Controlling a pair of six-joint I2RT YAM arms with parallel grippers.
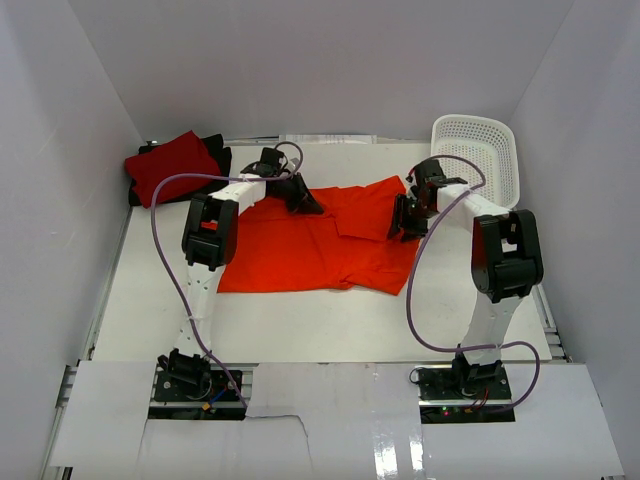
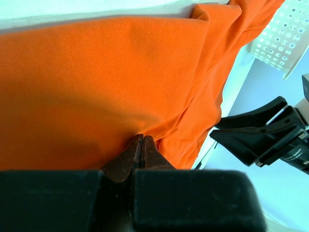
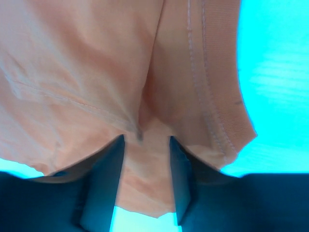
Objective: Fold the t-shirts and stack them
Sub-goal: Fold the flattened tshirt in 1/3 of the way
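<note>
The orange t-shirt's end beside the crimson one is to my left gripper's left in the top view, so it should sweep there, smooth creases and then open, with no cloth between its fingers.
The bright orange t-shirt (image 1: pixel 320 245) lies spread across the middle of the table, with a sleeve folded over near its right side. My left gripper (image 1: pixel 300 198) is at its far edge. In the left wrist view its jaws (image 2: pixel 140 141) are shut, with the orange cloth (image 2: pixel 96 82) pinched at the tips and creases running out from them. My right gripper (image 1: pixel 405 222) is at the shirt's right end. It is open (image 3: pixel 146 145), and the hem of the cloth (image 3: pixel 145 72) lies between the fingers. The crimson t-shirt (image 1: pixel 172 165) lies folded at the back left on the black one (image 1: pixel 220 152).
A white perforated basket (image 1: pixel 480 150) stands tilted at the back right, close behind the right arm; it also shows in the left wrist view (image 2: pixel 285 34). White walls close in the table on the left, back and right. Purple cables loop off both arms.
</note>
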